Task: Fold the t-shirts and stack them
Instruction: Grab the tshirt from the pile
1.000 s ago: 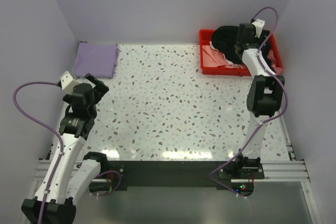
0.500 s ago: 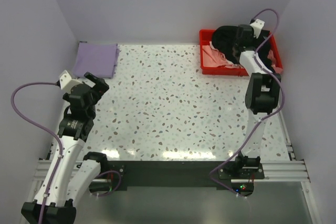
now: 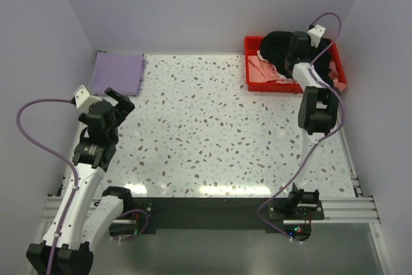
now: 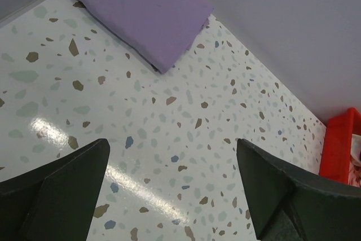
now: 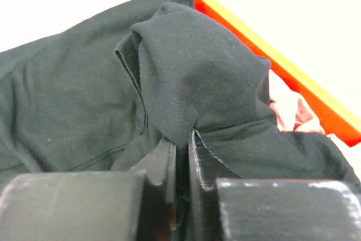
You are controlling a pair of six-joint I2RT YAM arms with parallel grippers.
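The robot needs to lift the black t-shirt with its right gripper, swing to the left in the top view, then go back and let the shirt drop from above onto the middle of the table, because that spot is empty.
A large black t-shirt lies heaped in the red tray at the back right, over a pale pink shirt. My right gripper is shut on a fold of the black t-shirt; the cloth is pinched between its fingertips. A folded lavender t-shirt lies flat at the back left corner, also seen in the left wrist view. My left gripper hovers open over the table near the left side, nothing between its fingers.
The tray's red rim runs just right of the pinched fold, and shows at the right edge of the left wrist view. Lilac walls close in the speckled table at the back and on both sides.
My right gripper has closed on the black t-shirt's fold; it stood open before. The right arm leaned slightly further over the tray. The left arm barely shifted.
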